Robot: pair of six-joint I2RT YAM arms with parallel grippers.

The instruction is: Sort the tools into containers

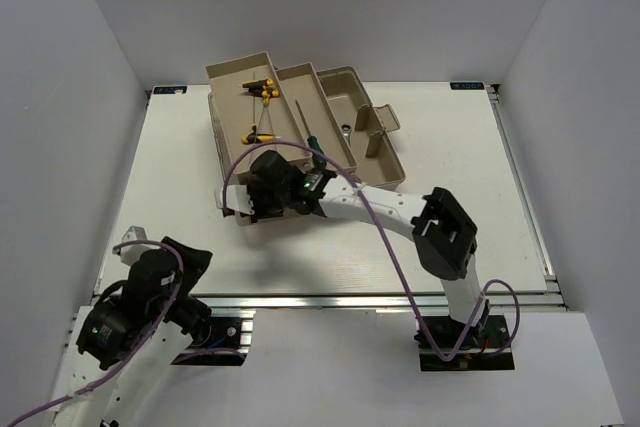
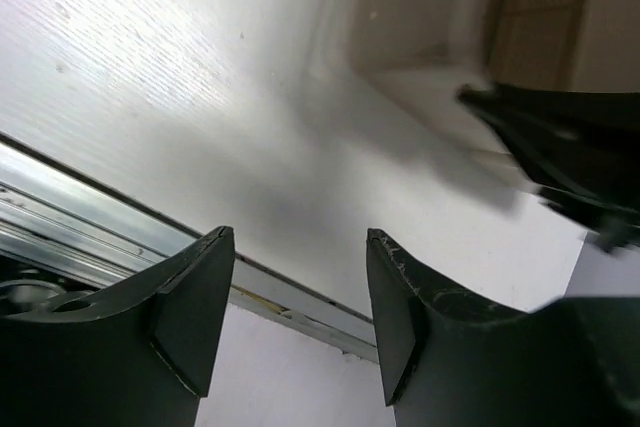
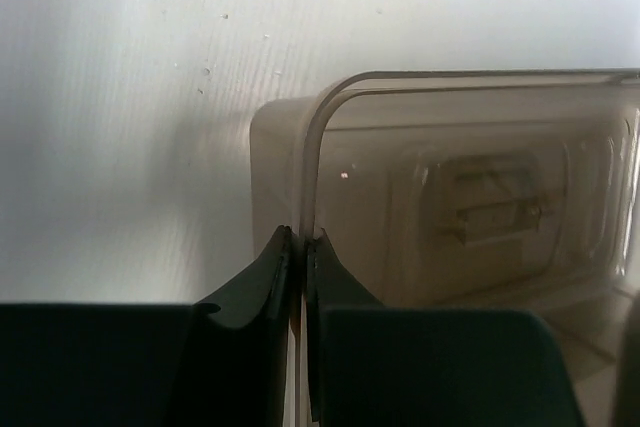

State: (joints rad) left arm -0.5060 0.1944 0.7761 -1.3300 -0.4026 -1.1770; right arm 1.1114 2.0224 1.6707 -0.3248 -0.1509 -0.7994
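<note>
My right gripper raises the lid's edge next and carries it toward the deeper base, then opens.
The beige toolbox stands open at the back of the table. Its left tray (image 1: 232, 107) holds yellow-and-black hex keys (image 1: 262, 85). The middle tray (image 1: 300, 87) holds a green-handled screwdriver (image 1: 311, 142). The deeper base (image 1: 350, 92) lies to their right. My right gripper (image 1: 248, 205) reaches over the box's near left corner. In the right wrist view it (image 3: 302, 237) is shut on the edge of the translucent brown lid (image 3: 470, 197). My left gripper (image 1: 188, 265) is open and empty near the table's front left edge (image 2: 298, 237). A silver wrench shows in the deeper base.
A purple cable (image 1: 380, 232) loops over the right arm. A metal rail (image 1: 330, 300) runs along the table's front edge. White walls close in the table on three sides. The left wrist view shows the box's wall (image 2: 420, 17) and the right arm's dark tip (image 2: 570, 147).
</note>
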